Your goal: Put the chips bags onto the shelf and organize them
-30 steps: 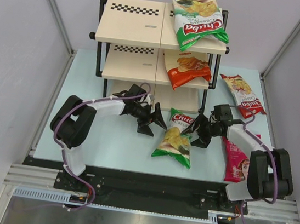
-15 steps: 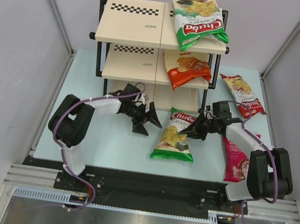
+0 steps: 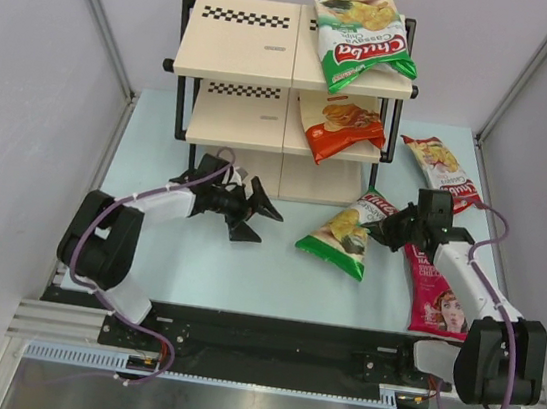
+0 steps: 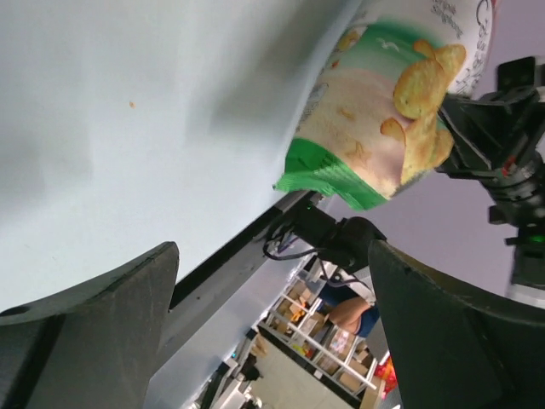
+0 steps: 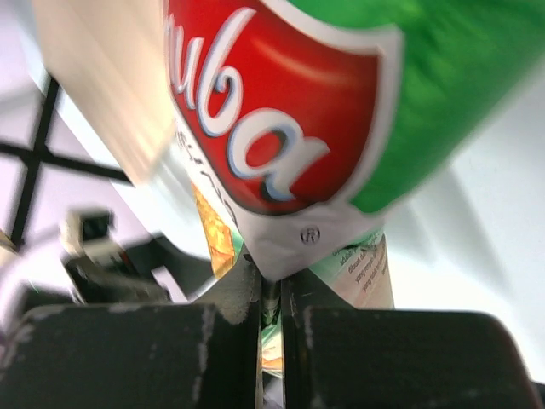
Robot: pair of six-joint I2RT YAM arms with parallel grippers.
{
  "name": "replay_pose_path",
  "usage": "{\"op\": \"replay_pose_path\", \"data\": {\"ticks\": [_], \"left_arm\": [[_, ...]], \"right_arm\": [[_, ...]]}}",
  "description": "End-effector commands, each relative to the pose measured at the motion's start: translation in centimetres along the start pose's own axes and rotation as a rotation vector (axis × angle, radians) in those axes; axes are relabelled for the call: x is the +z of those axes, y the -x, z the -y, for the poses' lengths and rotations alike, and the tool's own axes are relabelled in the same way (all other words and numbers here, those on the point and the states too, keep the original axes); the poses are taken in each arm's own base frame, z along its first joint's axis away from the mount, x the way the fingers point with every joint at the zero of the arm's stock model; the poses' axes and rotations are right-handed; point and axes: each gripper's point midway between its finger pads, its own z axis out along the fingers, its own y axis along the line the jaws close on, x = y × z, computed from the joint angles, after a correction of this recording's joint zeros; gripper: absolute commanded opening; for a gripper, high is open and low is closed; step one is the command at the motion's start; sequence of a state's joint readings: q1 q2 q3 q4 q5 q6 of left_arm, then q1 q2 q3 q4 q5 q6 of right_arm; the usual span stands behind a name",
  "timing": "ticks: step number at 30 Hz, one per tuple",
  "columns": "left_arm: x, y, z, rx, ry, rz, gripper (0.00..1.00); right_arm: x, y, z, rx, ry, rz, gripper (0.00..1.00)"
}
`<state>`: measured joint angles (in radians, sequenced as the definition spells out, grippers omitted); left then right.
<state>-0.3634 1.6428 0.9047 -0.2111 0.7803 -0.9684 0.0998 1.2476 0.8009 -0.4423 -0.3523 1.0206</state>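
My left gripper goes toward the right in the top view onto the hanging Chuba bag's loose green end (image 3: 331, 257) (image 4: 339, 176) next, since my right gripper holds the bag by its long side.
A green-and-white Chuba chips bag (image 3: 343, 236) hangs tilted just above the table, in front of the shelf's (image 3: 244, 44) lower right corner. My right gripper (image 3: 385, 231) is shut on its side edge; in the right wrist view the fingers (image 5: 230, 341) pinch a fold of this bag (image 5: 289, 111). My left gripper (image 3: 258, 214) stands open and empty to the bag's left. The left wrist view shows the bag (image 4: 383, 119) beyond that gripper (image 4: 272, 341). A second Chuba bag (image 3: 361, 37) lies on the top board, and an orange bag (image 3: 339, 124) on the middle board.
A red-and-white bag (image 3: 444, 174) lies on the table right of the shelf. A magenta bag (image 3: 435, 291) lies under my right forearm near the front right. Grey walls (image 3: 43, 114) close in both sides of the table.
My right gripper shut on the Chuba bag and drew it right and up, tilting it. My left arm pulled back to the left, its jaws still open.
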Motion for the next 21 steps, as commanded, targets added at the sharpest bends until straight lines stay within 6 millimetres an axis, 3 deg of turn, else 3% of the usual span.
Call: {"op": "replay_pose_path", "data": {"ticks": [1, 4, 6, 11, 15, 21], "left_arm": [[-1.4, -1.4, 1.9, -0.057, -0.088, 0.016, 0.99], [-1.1, -2.1, 2.2, -0.090, -0.120, 0.012, 0.99], [-0.3, -3.0, 1.7, -0.111, -0.105, -0.008, 1.00], [2.2, -4.1, 3.0, -0.180, -0.168, -0.033, 1.00], [4.5, -4.7, 1.7, -0.214, -0.123, -0.063, 1.00], [5.8, -4.0, 0.1, -0.245, -0.115, 0.006, 1.00]], "right_arm": [[0.3, 2.4, 0.3, 0.289, -0.033, 0.195, 0.00], [1.6, 1.3, 0.7, 0.368, -0.044, 0.200, 0.00], [2.5, 0.4, 0.6, 0.395, -0.061, 0.211, 0.00], [3.7, -1.1, 1.3, 0.491, -0.122, 0.231, 0.00], [4.7, -2.3, 0.2, 0.519, -0.094, 0.152, 0.00], [5.0, -3.3, -0.2, 0.529, -0.088, 0.100, 0.00]]}}
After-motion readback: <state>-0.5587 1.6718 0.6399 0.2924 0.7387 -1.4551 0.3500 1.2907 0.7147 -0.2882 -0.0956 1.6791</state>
